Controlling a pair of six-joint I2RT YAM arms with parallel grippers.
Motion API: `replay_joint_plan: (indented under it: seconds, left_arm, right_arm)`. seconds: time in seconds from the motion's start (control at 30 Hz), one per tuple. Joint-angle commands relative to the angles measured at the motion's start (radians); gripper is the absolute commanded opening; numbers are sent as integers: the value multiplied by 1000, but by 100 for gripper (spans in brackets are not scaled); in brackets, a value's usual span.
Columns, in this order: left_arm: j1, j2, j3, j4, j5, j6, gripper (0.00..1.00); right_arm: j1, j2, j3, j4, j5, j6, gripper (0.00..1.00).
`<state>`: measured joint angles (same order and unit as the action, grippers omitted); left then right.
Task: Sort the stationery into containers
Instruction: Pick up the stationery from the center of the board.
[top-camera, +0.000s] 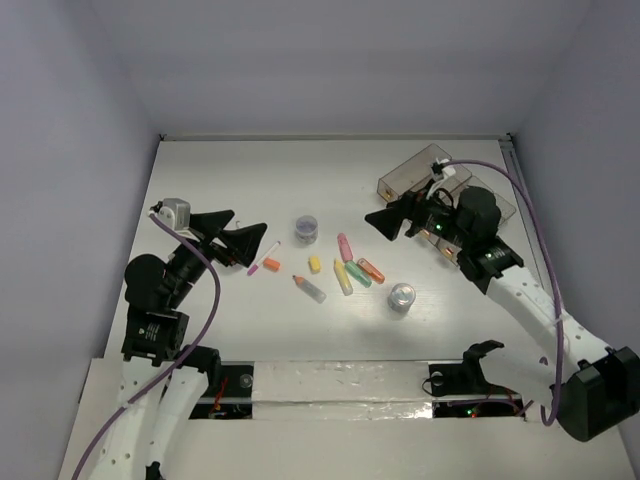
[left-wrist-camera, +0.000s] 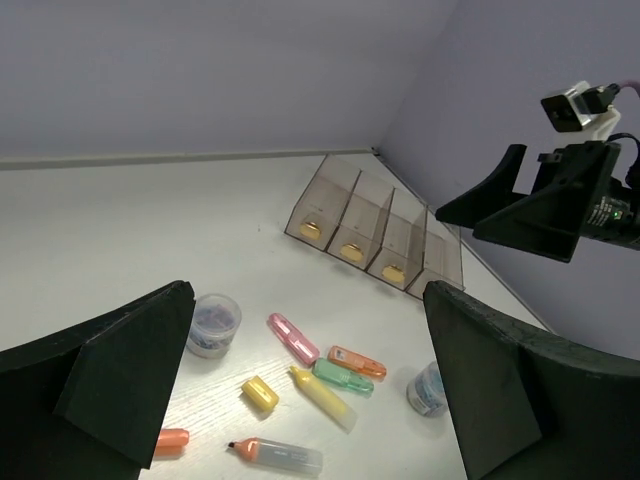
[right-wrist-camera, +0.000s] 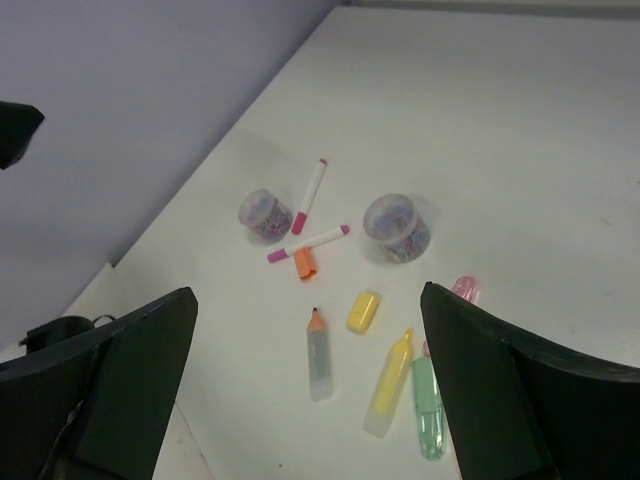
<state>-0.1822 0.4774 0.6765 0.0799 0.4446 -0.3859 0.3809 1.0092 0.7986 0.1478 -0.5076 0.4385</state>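
Observation:
The pink marker's middle (top-camera: 345, 247) lies below my right gripper and to its left in the top view, so next my right gripper will move down and across onto it.
The stationery lies mid-table: a pink marker (top-camera: 345, 247), a yellow one (top-camera: 343, 277), a green one (top-camera: 358, 274), an orange one (top-camera: 371, 270), a grey orange-tipped one (top-camera: 310, 288), a yellow cap (top-camera: 314, 264), an orange cap (top-camera: 271, 264), a white pen (top-camera: 263, 258) and two round tins (top-camera: 306, 228) (top-camera: 402, 296). The four smoky bins (top-camera: 440, 185) stand at the back right; they also show in the left wrist view (left-wrist-camera: 370, 225). My left gripper (top-camera: 240, 240) hangs open and empty left of the pile. My right gripper (top-camera: 385, 222) hangs open and empty in front of the bins.
The right wrist view shows a second white pen (right-wrist-camera: 310, 196) and another tin (right-wrist-camera: 264, 214) near the left arm, hidden from above. Each bin has a yellow tab (left-wrist-camera: 350, 252) at its front. Walls close the table's back and sides.

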Motion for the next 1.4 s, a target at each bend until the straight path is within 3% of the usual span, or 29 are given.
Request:
replay_joint_plan:
  seconds: [0.0, 0.33, 0.63, 1.37]
  left_arm:
    - [-3, -19, -5, 23, -6, 22, 99]
    - [-13, -25, -12, 27, 22, 25, 99]
    - [-31, -36, -22, 46, 43, 19, 99]
    - [-40, -28, -23, 44, 43, 19, 99]
  right_arm:
    - [55, 48, 77, -60, 39, -49, 100]
    - [202, 285, 215, -270, 404, -150, 100]
    - [249, 488, 332, -398, 590, -216, 99]
    - [288, 827, 461, -404, 616, -205, 87]
